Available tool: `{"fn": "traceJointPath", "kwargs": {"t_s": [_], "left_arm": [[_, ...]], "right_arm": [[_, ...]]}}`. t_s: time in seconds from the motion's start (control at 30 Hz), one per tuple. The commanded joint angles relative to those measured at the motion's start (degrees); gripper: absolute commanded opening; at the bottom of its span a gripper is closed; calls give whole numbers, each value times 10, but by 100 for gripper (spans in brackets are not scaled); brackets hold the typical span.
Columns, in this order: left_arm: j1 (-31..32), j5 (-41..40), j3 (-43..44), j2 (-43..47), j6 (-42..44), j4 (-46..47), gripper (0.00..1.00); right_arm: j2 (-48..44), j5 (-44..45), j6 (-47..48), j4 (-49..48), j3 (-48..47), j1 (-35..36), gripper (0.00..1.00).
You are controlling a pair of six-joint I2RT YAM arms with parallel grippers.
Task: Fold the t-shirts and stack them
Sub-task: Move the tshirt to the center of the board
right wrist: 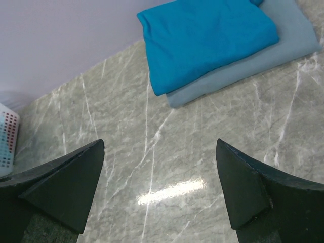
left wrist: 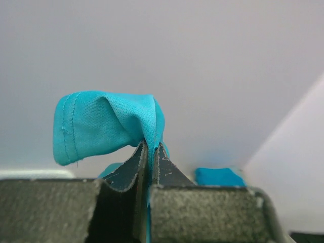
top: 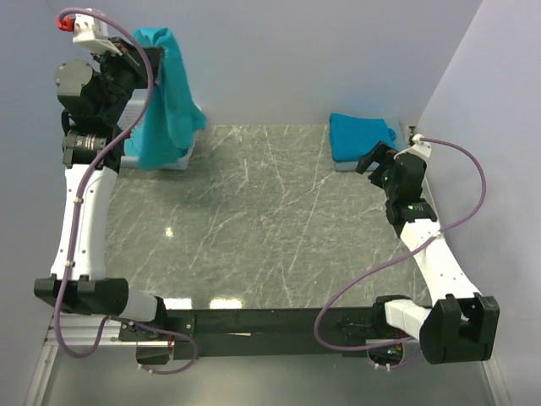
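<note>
The left gripper swings past the basket and down to release the t-shirt next, since bare tabletop lies below it and to its right in the top view.
My left gripper (top: 152, 52) is raised high at the back left and shut on a teal t-shirt (top: 166, 97), which hangs down from it over the basket. In the left wrist view the fabric (left wrist: 104, 125) is pinched between the closed fingertips (left wrist: 151, 148). A folded teal t-shirt (top: 361, 135) lies on a folded grey-blue one at the back right; it also shows in the right wrist view (right wrist: 202, 38) with the grey-blue one (right wrist: 263, 58) under it. My right gripper (top: 374, 159) is open and empty, just in front of that stack; its fingers (right wrist: 66, 185) frame bare table.
A white lattice basket (top: 177, 159) stands at the back left behind the hanging shirt; its edge shows in the right wrist view (right wrist: 7, 142). The marble table (top: 262, 228) is bounded by walls at the back and right.
</note>
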State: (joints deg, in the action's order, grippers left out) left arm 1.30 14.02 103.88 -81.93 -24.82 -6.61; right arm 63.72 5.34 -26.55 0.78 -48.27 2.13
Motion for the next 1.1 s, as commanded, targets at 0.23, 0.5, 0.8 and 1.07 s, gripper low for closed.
{"fn": "traceJointPath", "kwargs": {"t_s": [0.23, 0.5, 0.8, 1.07], "left_arm": [[171, 106, 10, 72, 40, 5, 0], [219, 56, -26, 55, 36, 13, 1], [209, -197, -312, 72, -61, 62, 28], [171, -270, -460, 108, -141, 28, 85]], "right_arm": [[-47, -5, -7, -25, 16, 4, 96], [-60, 12, -6, -18, 24, 4, 96], [-34, 11, 3, -12, 11, 4, 96], [4, -39, 14, 4, -9, 9, 96]]}}
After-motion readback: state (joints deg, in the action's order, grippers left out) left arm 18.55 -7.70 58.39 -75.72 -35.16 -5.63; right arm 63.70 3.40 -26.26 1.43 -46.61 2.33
